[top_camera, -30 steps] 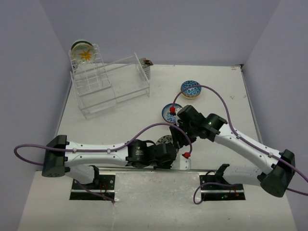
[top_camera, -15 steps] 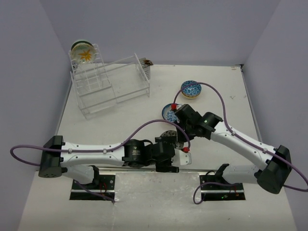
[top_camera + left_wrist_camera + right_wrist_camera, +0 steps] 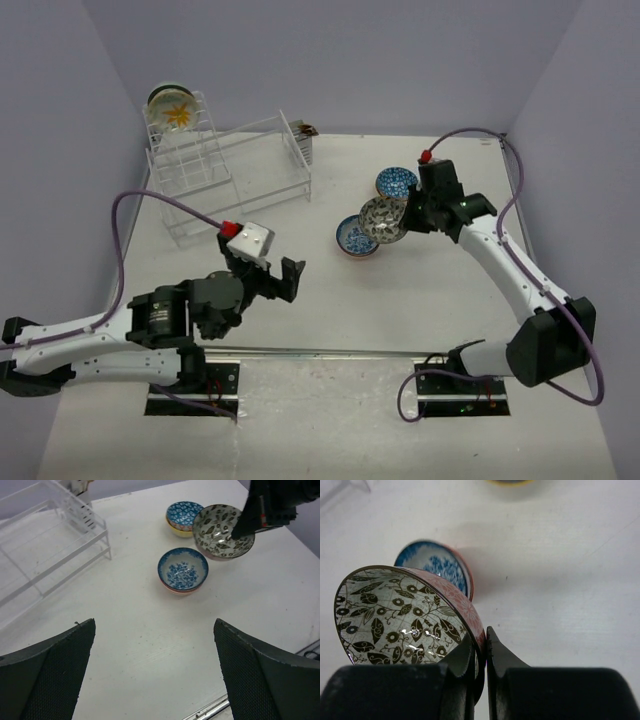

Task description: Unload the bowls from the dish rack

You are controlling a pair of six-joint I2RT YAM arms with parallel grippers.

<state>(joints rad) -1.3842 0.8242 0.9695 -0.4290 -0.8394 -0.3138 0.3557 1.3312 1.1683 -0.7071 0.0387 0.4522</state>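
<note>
My right gripper moves outward beyond the blue-and-white bowl next, then lowers the leaf-patterned bowl [image 3: 400, 615] into the dark blue bowl [image 3: 397, 183], which stands open and empty.
My right gripper [image 3: 481, 647] is shut on the rim of a black-and-white leaf-patterned bowl [image 3: 400, 615], holding it tilted above the table [image 3: 382, 220]. Just under it sits a blue-and-white bowl [image 3: 355, 238], which the right wrist view also shows [image 3: 437, 566]. A dark blue bowl [image 3: 397, 183] rests beyond them. The clear dish rack [image 3: 225, 175] stands at the far left, with a yellow flower bowl [image 3: 172, 108] upright in its tall tier. My left gripper [image 3: 272, 274] hovers open over bare table [image 3: 155, 670], nothing between its fingers.
A metal rail [image 3: 310, 352] runs along the near edge by the arm bases. Purple cables loop off both arms. Grey walls close in the table on the left, back and right. The rack's lower tier [image 3: 50, 545] lies behind the left gripper.
The black-and-white bowl passed from my left gripper to my right. The left opened and pulled back left; the right shut on the rim and carried the bowl up beside the two set-down bowls.
</note>
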